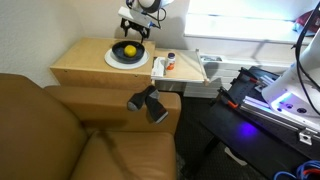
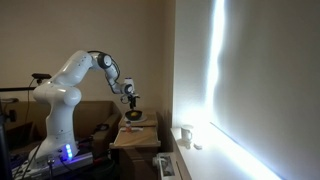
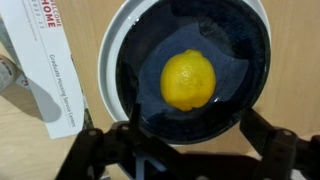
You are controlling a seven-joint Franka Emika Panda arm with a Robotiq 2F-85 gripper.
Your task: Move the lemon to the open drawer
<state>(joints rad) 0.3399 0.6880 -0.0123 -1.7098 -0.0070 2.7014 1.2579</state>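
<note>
I need to move my gripper down into the dark bowl (image 3: 140, 95) next, with its open fingers going down on either side of the yellow lemon (image 3: 188, 80), because the fruit is inside the bowl's raised rim.
The lemon (image 3: 188, 80) is bright yellow and lies in a dark bowl (image 3: 140, 95) on a round white plate (image 3: 108, 70). In an exterior view the lemon (image 1: 128, 49) sits in that bowl on the wooden side table (image 1: 85, 62). My gripper (image 3: 193, 123) is open and empty, with both fingers higher than the bowl's rim. It hangs just above the bowl in both exterior views (image 1: 134, 30) (image 2: 131, 100). The open drawer (image 1: 158, 70) has a pale inside and juts out beside the plate.
A small orange object (image 1: 170, 67) lies in the drawer. A white booklet with red lettering (image 3: 45, 75) lies next to the plate. A brown sofa (image 1: 50, 130) stands in front of the table with a pair of dark grey socks (image 1: 148, 103) on its arm. A bright streak of light runs down one wall.
</note>
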